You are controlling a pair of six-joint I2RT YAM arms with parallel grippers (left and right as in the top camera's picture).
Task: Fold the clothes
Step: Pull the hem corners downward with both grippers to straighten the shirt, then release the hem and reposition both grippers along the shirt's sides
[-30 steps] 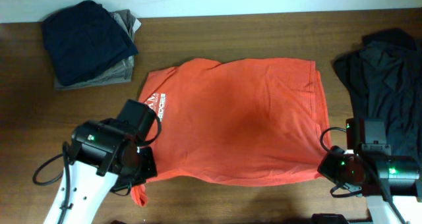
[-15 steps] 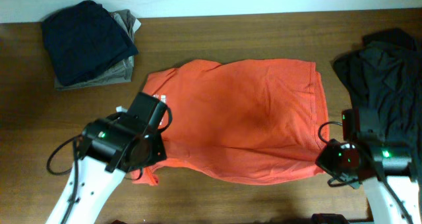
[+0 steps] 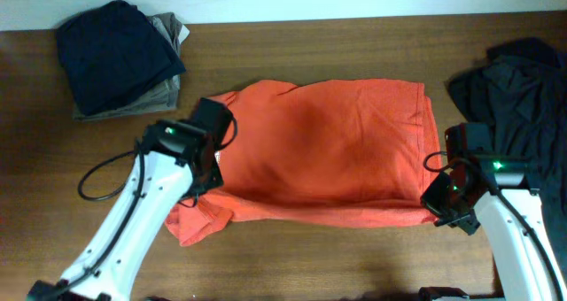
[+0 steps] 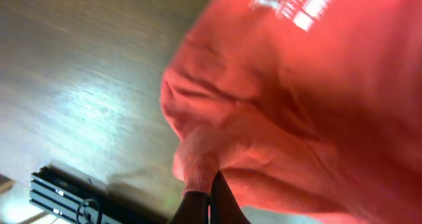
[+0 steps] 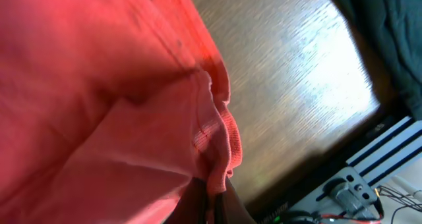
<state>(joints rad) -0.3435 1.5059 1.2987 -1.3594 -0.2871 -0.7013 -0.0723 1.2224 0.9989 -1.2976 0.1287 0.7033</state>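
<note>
My right gripper carries the ribbed hem (image 5: 221, 168) outward next, down onto the shirt's edge by the dark clothes (image 5: 210, 60), and will release it, as the fabric there lies flat.
The orange-red T-shirt (image 3: 328, 150) lies across the middle of the table, its front edge lifted and drawn toward the back. My left gripper (image 3: 205, 173) is shut on its left front hem; the pinched fabric (image 4: 198, 174) shows in the left wrist view, with white lettering (image 4: 297, 0) at the top. My right gripper (image 3: 441, 202) is shut on the right front corner, a ribbed hem (image 5: 221, 168) held between the fingers. A loose sleeve (image 3: 190, 223) hangs on the table below my left gripper.
A folded dark navy garment on a grey one (image 3: 120, 57) sits at the back left. A pile of dark clothes (image 3: 518, 115) lies at the right edge, close to my right arm. Bare wood table (image 3: 310, 257) runs along the front.
Both grippers have moved toward the back of the table, carrying the shirt's front edge with them. The shirt now looks shorter front to back, and the lettering is covered in the overhead view.
</note>
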